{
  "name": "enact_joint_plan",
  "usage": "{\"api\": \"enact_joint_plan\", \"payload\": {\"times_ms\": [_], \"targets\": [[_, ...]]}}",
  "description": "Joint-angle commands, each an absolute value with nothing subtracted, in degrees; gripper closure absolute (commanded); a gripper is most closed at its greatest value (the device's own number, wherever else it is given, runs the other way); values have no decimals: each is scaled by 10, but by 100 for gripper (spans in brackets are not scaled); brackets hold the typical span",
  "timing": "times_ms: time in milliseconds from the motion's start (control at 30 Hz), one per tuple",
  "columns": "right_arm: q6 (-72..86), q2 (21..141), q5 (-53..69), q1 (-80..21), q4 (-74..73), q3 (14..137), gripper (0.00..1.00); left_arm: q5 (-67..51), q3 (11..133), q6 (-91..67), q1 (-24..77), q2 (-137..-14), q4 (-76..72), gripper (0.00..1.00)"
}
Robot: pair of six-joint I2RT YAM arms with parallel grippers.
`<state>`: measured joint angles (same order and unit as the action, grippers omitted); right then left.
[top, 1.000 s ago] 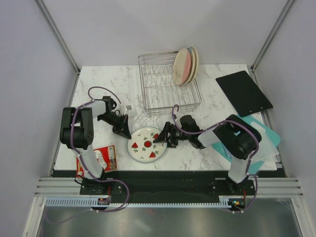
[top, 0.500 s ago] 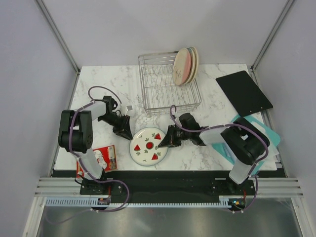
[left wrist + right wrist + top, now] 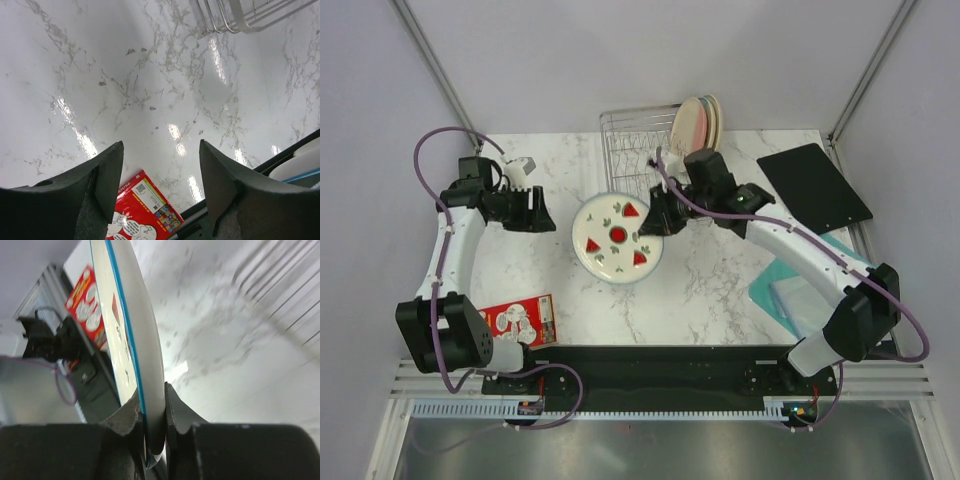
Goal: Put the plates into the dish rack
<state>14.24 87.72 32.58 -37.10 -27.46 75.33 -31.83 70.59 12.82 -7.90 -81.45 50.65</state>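
Next, my right gripper will move outward, turning toward the rack's back, and lower the plate into the slot beside the cream plates, because that slot stands empty.
My right gripper (image 3: 656,214) is shut on the right rim of the small white plate (image 3: 618,238) with red fruit marks and holds it tilted above the table, just in front of the dish rack (image 3: 642,172). In the right wrist view the plate's rim (image 3: 137,335) stands edge-on between my fingers (image 3: 176,410). Three cream plates (image 3: 697,131) stand upright in the rack's back right end. My left gripper (image 3: 536,212) hangs open and empty to the left of the held plate, apart from it. In the left wrist view it (image 3: 160,152) looks down on bare marble and the rack's corner (image 3: 235,15).
A red-and-white packet (image 3: 518,320) lies near the front left edge, also in the left wrist view (image 3: 142,212). A black board (image 3: 813,187) lies at the back right. A teal board (image 3: 812,292) with a clear sheet lies at the right edge.
My right gripper has closed on the plate's rim and lifted it off the table toward the rack. My left gripper has opened and drawn back, up and to the left.
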Motion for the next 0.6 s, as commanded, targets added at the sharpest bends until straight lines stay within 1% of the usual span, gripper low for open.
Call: {"api": "enact_joint_plan", "payload": {"times_ms": [0, 33, 67, 100, 133, 167, 233, 300, 467, 567], "targets": [[61, 844, 182, -367, -226, 929, 100, -294, 733, 83, -71, -804, 507, 31], [68, 849, 119, -367, -197, 940, 100, -281, 733, 70, -69, -809, 504, 31], [75, 852, 8, -368, -166, 951, 100, -234, 731, 54, -69, -811, 498, 30], [74, 871, -53, -370, -116, 959, 100, -209, 726, 28, -69, -810, 491, 25], [64, 885, -109, -373, -101, 988, 100, -189, 718, 24, -69, -804, 478, 1], [54, 900, -188, -374, -85, 1003, 100, -156, 713, 22, -69, -801, 472, 0], [7, 940, -240, -374, -39, 1035, 100, -128, 699, 16, -69, -790, 456, 0], [4, 977, -317, -374, -5, 1054, 100, -99, 690, 7, -69, -786, 448, 0], [-52, 1028, -380, -374, 25, 1092, 100, -28, 679, 6, -69, -780, 433, 0], [-55, 1052, -384, -362, 21, 1101, 100, -6, 677, -16, -69, -786, 432, 0]]}}
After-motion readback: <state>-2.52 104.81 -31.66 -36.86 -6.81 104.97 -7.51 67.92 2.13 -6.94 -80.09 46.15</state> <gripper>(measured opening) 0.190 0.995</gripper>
